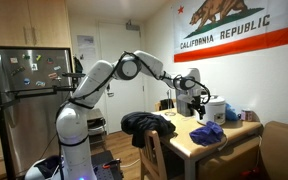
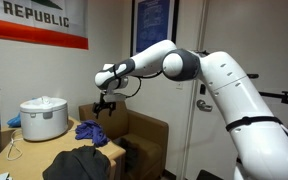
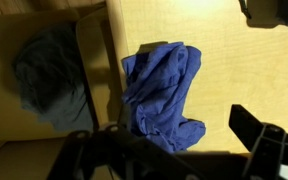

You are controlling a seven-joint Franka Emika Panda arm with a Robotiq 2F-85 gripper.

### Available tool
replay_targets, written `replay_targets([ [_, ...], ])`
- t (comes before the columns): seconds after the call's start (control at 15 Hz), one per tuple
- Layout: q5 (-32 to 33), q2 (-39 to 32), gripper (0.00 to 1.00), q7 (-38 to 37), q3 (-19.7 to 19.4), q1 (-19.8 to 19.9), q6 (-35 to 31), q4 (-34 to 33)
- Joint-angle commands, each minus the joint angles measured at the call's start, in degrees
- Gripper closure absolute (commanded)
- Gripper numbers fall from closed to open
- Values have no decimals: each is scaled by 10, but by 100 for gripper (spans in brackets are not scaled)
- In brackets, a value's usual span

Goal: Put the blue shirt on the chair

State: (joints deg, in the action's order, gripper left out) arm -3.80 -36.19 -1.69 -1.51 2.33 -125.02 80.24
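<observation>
The gripper will next go down and slightly outward onto the crumpled fold of the blue shirt [image 1: 208,133] [image 3: 163,96], since the shirt lies bunched on the table below the open fingers.
The blue shirt [image 1: 208,133] lies crumpled on the wooden table [image 1: 189,147], near the edge by the armchair; it also shows in an exterior view [image 2: 90,131] and the wrist view [image 3: 162,90]. A wooden chair [image 1: 153,155] stands at the table with a dark garment [image 1: 147,124] draped over it. The table's edge and another dark garment [image 3: 49,70], on the brown armchair, show in the wrist view. My gripper [image 1: 194,100] hangs above the shirt, open and empty, in both exterior views [image 2: 106,108]; its fingers [image 3: 169,150] frame the shirt's lower end.
A white rice cooker [image 2: 42,117] stands on the table behind the shirt, also seen in an exterior view [image 1: 216,108]. A brown armchair [image 2: 149,135] sits at the table's end. A flag hangs on the wall [image 1: 239,25]. A refrigerator [image 1: 24,80] stands behind the robot.
</observation>
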Motion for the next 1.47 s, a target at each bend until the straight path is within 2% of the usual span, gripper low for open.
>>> replay_targets([
  [0.0, -12, -64, 0, 28, 15, 16, 15, -64],
  [0.53, -8, -165, 0, 31, 24, 17, 22, -162],
  [1.2, -10, -220, 0, 23, 27, 23, 55, -224],
  [1.33, -7, -227, 28, 21, 25, 23, 60, -235],
  [1.4, -10, -230, 34, 23, 27, 25, 62, -240],
])
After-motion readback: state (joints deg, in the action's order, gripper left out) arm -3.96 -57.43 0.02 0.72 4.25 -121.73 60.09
